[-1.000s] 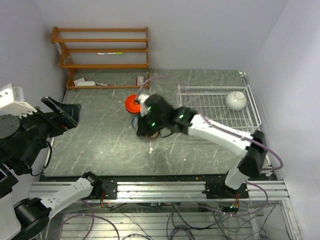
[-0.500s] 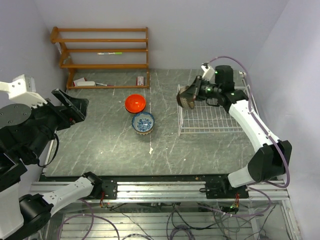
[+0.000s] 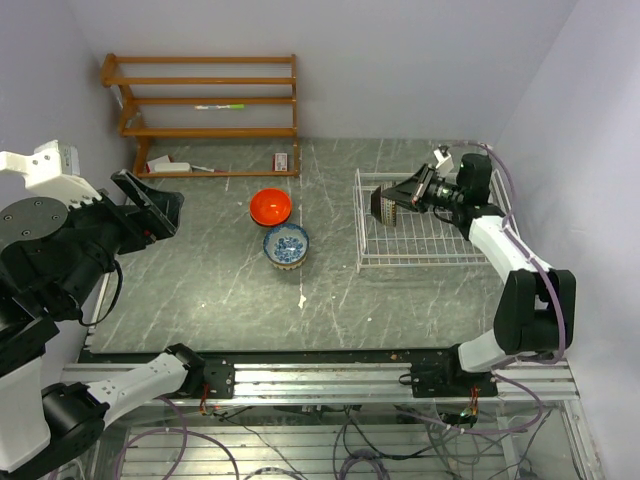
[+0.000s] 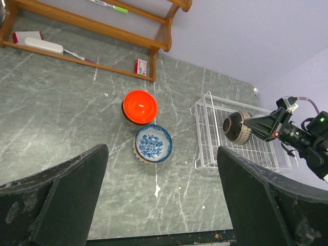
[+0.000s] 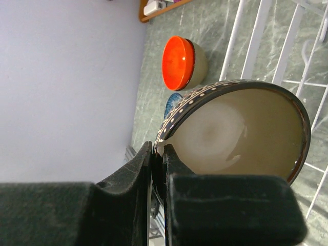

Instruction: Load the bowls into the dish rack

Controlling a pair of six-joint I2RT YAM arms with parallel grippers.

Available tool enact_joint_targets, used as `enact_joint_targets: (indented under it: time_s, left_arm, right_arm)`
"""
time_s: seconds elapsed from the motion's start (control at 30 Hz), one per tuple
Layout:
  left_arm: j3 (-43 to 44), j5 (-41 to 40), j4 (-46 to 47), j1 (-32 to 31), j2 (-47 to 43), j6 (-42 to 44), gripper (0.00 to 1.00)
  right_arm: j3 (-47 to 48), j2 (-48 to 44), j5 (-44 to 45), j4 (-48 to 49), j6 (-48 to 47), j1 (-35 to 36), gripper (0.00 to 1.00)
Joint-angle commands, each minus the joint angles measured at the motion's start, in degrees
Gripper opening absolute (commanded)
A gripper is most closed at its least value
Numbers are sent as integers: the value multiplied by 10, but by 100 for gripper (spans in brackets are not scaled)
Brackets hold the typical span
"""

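Note:
My right gripper will lower the tilted brown-black bowl from above the rack's wires down beside the rack's end bars, over the rack's wire bottom below, and release it.
My right gripper point(image 3: 408, 198) is shut on the rim of a dark brown-black bowl point(image 3: 388, 207) with a dotted band and a tan inside point(image 5: 241, 133). It holds the bowl tilted on its side above the left part of the white wire dish rack point(image 3: 430, 240). An orange-red bowl point(image 3: 271, 207) and a blue-and-white patterned bowl point(image 3: 287, 243) stand on the table left of the rack, close together. A tan rim shows under the blue-and-white one point(image 4: 153, 143). My left gripper point(image 3: 152, 208) is open and empty, held high at the far left. Other bowls are out of view.
A brown wooden shelf unit point(image 3: 205, 110) stands at the back left with small items on its lowest board. A small white smear point(image 3: 302, 299) lies on the grey marbled table. Walls close in on the right and back.
My right gripper has carried the dark bowl from the table's middle to the rack's left edge, then further over the rack. The white bowl seen in the rack earlier is now behind the arm.

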Motion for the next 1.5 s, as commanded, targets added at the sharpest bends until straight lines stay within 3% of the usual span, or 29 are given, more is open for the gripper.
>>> enact_joint_targets:
  time_s: [0.0, 0.37, 0.87, 1.2, 1.47]
  left_arm:
    - [12, 10, 15, -2, 4, 8, 99]
    - [23, 3, 9, -2, 12, 11, 99]
    - [23, -1, 11, -2, 19, 15, 99]
    - [33, -6, 5, -2, 28, 19, 99]
    - [26, 1, 14, -2, 34, 21, 99]
  right_arm:
    - [-17, 24, -51, 119, 53, -16, 2]
    - [-85, 103, -120, 257, 124, -32, 2]
    - [-101, 216, -154, 357, 177, -61, 4]
    - [-105, 241, -141, 306, 135, -101, 20]
    - [-78, 235, -123, 211, 63, -125, 31]
